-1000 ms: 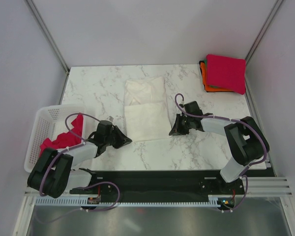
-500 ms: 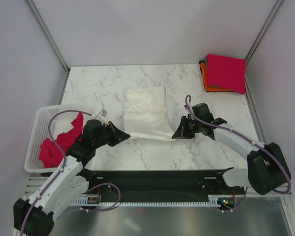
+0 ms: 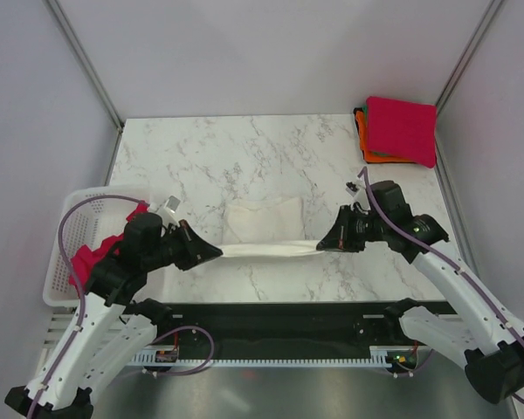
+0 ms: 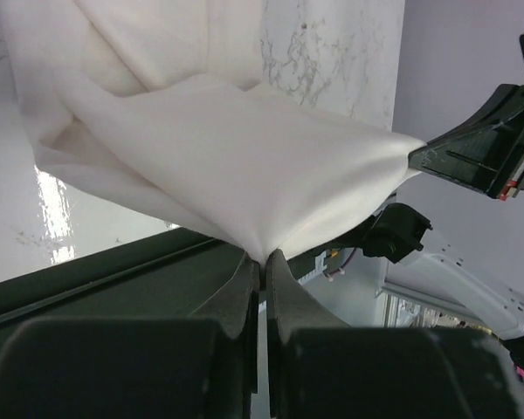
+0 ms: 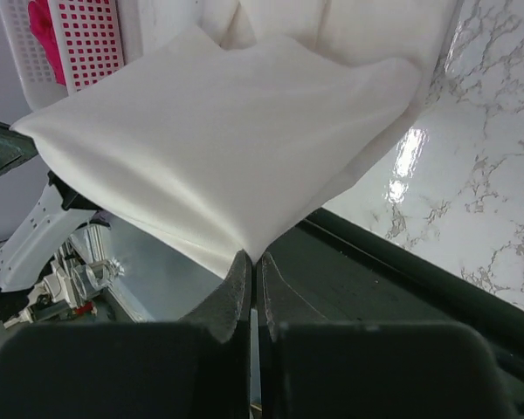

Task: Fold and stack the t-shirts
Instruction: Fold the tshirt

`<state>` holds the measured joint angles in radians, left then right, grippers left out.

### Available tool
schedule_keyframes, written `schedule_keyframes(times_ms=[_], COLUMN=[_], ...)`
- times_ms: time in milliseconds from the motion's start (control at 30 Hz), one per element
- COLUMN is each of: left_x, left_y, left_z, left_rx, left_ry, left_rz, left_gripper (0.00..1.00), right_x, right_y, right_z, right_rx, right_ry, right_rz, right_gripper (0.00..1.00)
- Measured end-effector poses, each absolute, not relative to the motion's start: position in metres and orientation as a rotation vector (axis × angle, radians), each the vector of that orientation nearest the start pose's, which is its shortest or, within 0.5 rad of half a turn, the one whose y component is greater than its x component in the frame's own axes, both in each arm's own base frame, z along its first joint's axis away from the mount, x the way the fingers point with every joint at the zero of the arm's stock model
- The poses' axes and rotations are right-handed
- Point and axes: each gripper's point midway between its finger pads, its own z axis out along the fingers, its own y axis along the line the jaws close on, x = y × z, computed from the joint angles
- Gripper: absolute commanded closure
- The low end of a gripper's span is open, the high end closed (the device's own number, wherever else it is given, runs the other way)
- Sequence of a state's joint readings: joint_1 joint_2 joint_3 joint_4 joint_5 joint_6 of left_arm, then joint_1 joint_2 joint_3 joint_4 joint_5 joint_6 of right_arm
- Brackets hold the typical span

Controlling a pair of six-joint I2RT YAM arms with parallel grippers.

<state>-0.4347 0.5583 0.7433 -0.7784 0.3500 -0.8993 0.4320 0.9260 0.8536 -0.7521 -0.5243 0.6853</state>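
Observation:
The shirt's far part rests on the marble, so I will move my right gripper outward over it, down to its far edge, and release the shirt's corner.
A white t-shirt [image 3: 264, 225] hangs stretched between my two grippers above the near half of the table, its far part still resting on the marble. My left gripper [image 3: 215, 252] is shut on the shirt's near left corner [image 4: 260, 253]. My right gripper [image 3: 321, 246] is shut on the near right corner [image 5: 255, 255]. No red print shows on the cloth. A magenta t-shirt [image 3: 402, 129] lies folded on an orange one [image 3: 375, 159] at the back right corner. More magenta cloth [image 3: 87, 257] lies in the basket.
A white lattice basket [image 3: 63, 253] stands at the left table edge; it also shows in the right wrist view [image 5: 87, 39]. The marble table [image 3: 192, 157] is bounded by grey walls. The black base rail [image 3: 279, 319] runs along the near edge.
Both grippers have lifted the shirt's near edge and pulled it up and towards the near side. The cloth, flat before, now hangs taut between them, and both arms have drawn back.

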Motion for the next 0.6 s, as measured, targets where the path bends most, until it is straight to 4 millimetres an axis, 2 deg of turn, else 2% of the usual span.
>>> schedule_keyframes(times_ms=[67, 167, 600], left_x=[0.148, 0.161, 0.235], left_y=[-0.165, -0.164, -0.164], left_z=[0.211, 0.209, 0.189], left_rx=[-0.335, -0.347, -0.337], left_ry=[2.352, 2.382, 2.474], left_rz=[-1.060, -0.992, -0.733], left_gripper=[0.98, 0.98, 0.98], right_x=[0.172, 0.190, 0.266], right_y=[0.198, 0.199, 0.201], right_z=[0.198, 0.201, 0.173], right_rx=[0.055, 0.058, 0.070], right_ry=[2.572, 2.589, 2.689], right_rz=[1.085, 1.014, 0.767], right_gripper=[1.00, 1.00, 1.00])
